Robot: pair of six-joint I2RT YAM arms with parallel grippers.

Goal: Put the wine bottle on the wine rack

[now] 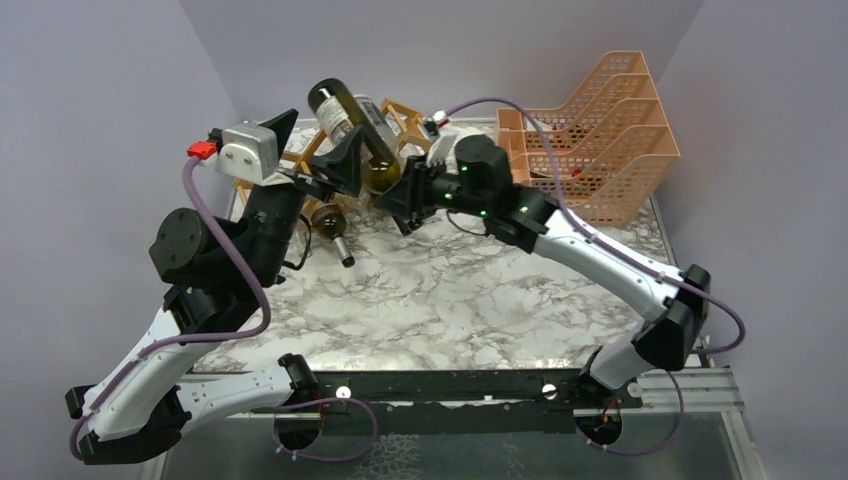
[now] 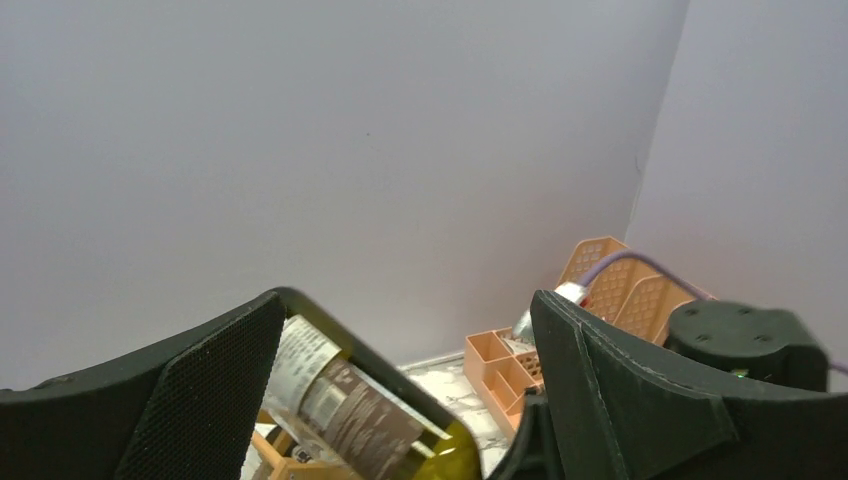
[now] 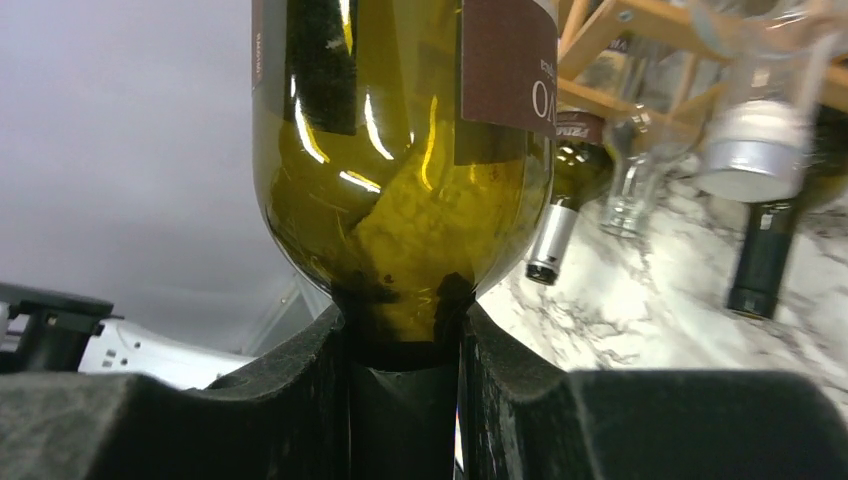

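Note:
My right gripper will next lower the bottle to its left in the top view and release it, as the rack's end by my left gripper is below that way.
A green wine bottle (image 1: 350, 118) with a brown and white label hangs tilted above the wooden wine rack (image 1: 404, 112), base up toward the back left. My right gripper (image 1: 399, 197) is shut on its neck. In the right wrist view the bottle's shoulder (image 3: 400, 160) bulges just above the closed fingers (image 3: 300, 400). My left gripper (image 1: 328, 130) is open and empty. In the left wrist view the bottle (image 2: 365, 420) shows low between the wide-apart fingers (image 2: 215, 390); I cannot tell whether they touch it. The rack (image 3: 640, 20) holds other bottles.
A peach-orange mesh tray organiser (image 1: 600, 130) stands at the back right, close behind the right arm. A racked bottle (image 1: 335, 228) points its neck toward the near side, over the marble tabletop (image 1: 450, 290). Grey walls close in the back and both sides.

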